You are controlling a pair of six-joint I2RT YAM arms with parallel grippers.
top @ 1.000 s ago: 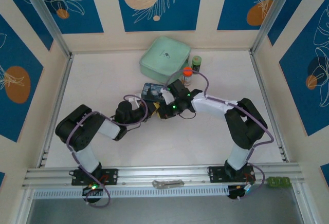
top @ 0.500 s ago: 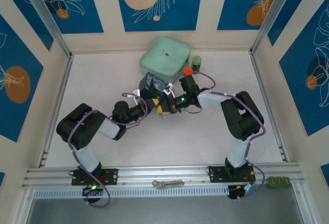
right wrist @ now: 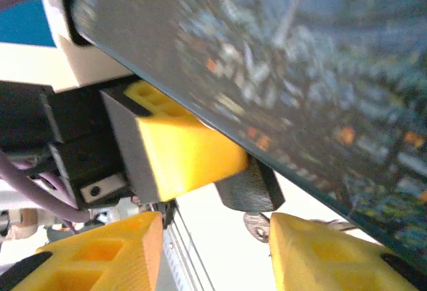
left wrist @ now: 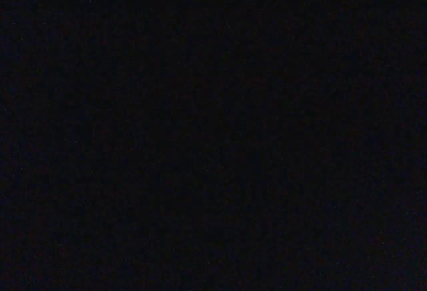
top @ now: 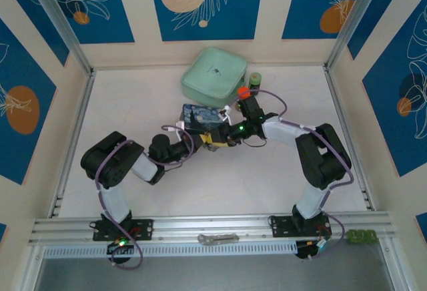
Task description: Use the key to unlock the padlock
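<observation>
My left gripper lowers the small padlock (top: 210,146), still hooked to the tin's clasp, next and releases it. The key's head already sticks out below the padlock's body.
In the right wrist view the small dark padlock (right wrist: 247,187) hangs under the edge of the painted blue tin (right wrist: 300,77). A yellow finger (right wrist: 180,147) of my left gripper presses against its side. The key's grey head (right wrist: 256,225) sticks out below the padlock body, right beside one yellow fingertip (right wrist: 320,251) of my right gripper (right wrist: 213,251), whose jaws stand apart around it. From above, the left gripper (top: 209,139) and right gripper (top: 224,131) meet at the tin (top: 198,115). The left wrist view is black.
A mint green case (top: 213,73) lies behind the tin. An orange-capped bottle (top: 243,93) and a dark green-capped bottle (top: 255,79) stand close behind the right arm. A flat silver metal piece (top: 217,238) rests on the front rail.
My right gripper's jaws have parted from shut and now stand beside the key's head. Both wrists and the tin shifted slightly near the table's middle.
</observation>
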